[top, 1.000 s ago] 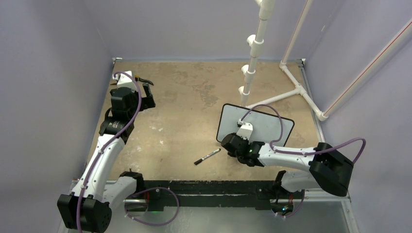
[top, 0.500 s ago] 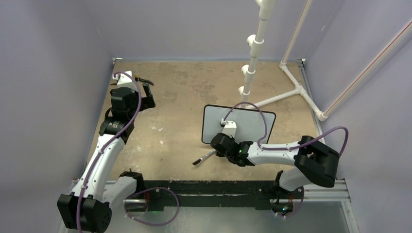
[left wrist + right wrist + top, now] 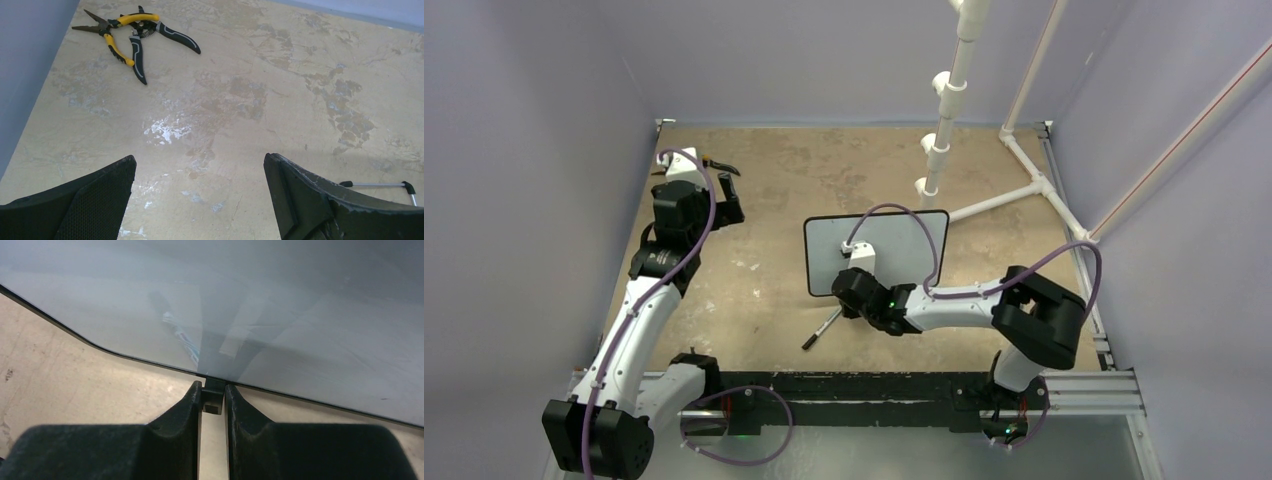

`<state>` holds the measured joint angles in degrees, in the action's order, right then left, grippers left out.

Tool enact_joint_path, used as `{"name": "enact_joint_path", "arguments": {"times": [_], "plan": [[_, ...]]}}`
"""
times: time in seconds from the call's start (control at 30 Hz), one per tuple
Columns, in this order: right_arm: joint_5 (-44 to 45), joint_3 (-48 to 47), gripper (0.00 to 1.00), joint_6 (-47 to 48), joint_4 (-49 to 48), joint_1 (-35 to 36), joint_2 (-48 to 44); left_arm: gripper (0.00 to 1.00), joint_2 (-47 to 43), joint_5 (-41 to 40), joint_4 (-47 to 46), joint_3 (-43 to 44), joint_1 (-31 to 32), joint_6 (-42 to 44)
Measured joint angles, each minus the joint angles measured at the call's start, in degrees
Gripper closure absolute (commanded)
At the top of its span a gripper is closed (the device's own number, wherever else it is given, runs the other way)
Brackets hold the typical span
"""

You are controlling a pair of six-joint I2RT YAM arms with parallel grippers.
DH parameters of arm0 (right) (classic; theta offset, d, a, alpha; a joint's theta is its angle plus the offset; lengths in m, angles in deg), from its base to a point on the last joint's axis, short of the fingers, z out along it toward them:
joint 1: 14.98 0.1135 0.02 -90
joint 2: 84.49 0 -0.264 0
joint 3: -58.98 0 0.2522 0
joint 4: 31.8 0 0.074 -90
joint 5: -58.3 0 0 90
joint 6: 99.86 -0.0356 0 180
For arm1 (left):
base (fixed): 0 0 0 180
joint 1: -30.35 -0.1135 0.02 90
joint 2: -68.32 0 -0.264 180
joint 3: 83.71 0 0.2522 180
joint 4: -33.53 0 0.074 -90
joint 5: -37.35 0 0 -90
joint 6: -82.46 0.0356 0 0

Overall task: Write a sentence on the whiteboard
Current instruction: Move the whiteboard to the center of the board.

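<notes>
The whiteboard's far corner is crowding the PVC pipe stand, so my right gripper will next pull the whiteboard's foot [image 3: 213,396] to the left in the top view and turn it slightly.
The whiteboard [image 3: 904,250] stands propped at a tilt at mid-table, white with a thin black frame. Its face [image 3: 275,315] is blank and the sentence is out of view. My right gripper [image 3: 854,283] sits at the board's near edge. In the right wrist view this gripper [image 3: 213,392] is shut on the board's small black foot [image 3: 214,390]. A black marker [image 3: 822,328] lies on the table just left of the right wrist. My left gripper [image 3: 729,195] hovers at the far left. Its jaws [image 3: 200,172] stand wide open with only bare tabletop between them.
Yellow-and-black pliers [image 3: 131,35] lie near the back left corner, beyond the left gripper. A white PVC pipe stand [image 3: 944,120] rises at the back right, and its base pipes [image 3: 1034,185] spread over the table. Purple walls enclose the table.
My right arm has slid the whiteboard leftward across the table, still gripping its foot. The marker has been nudged left and turned. The left arm has not moved.
</notes>
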<state>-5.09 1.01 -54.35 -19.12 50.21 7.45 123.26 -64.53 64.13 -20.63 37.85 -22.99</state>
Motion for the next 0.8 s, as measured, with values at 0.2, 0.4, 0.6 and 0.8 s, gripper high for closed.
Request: {"name": "enact_joint_path", "arguments": {"times": [0.2, 0.4, 0.6, 0.8], "plan": [[-2.34, -4.48, 1.0, 5.05, -2.14, 0.02, 4.59, 0.01, 0.0, 0.0, 0.0, -0.46, 0.0, 0.02], [-4.28, -7.87, 1.0, 10.64, -3.67, 0.04, 9.29, 0.01, -0.48, -0.13, 0.02, -0.48, 0.0, 0.02], [-4.7, -12.48, 1.0, 14.12, -5.27, 0.0, 13.6, 0.01, -1.38, -0.48, 0.0, -0.48, 0.0, 0.02], [-5.2, -15.1, 1.0, 15.8, -6.69, -0.61, 16.09, 0.01, -1.73, -0.59, 0.02, -0.48, 0.0, 0.02]]}}
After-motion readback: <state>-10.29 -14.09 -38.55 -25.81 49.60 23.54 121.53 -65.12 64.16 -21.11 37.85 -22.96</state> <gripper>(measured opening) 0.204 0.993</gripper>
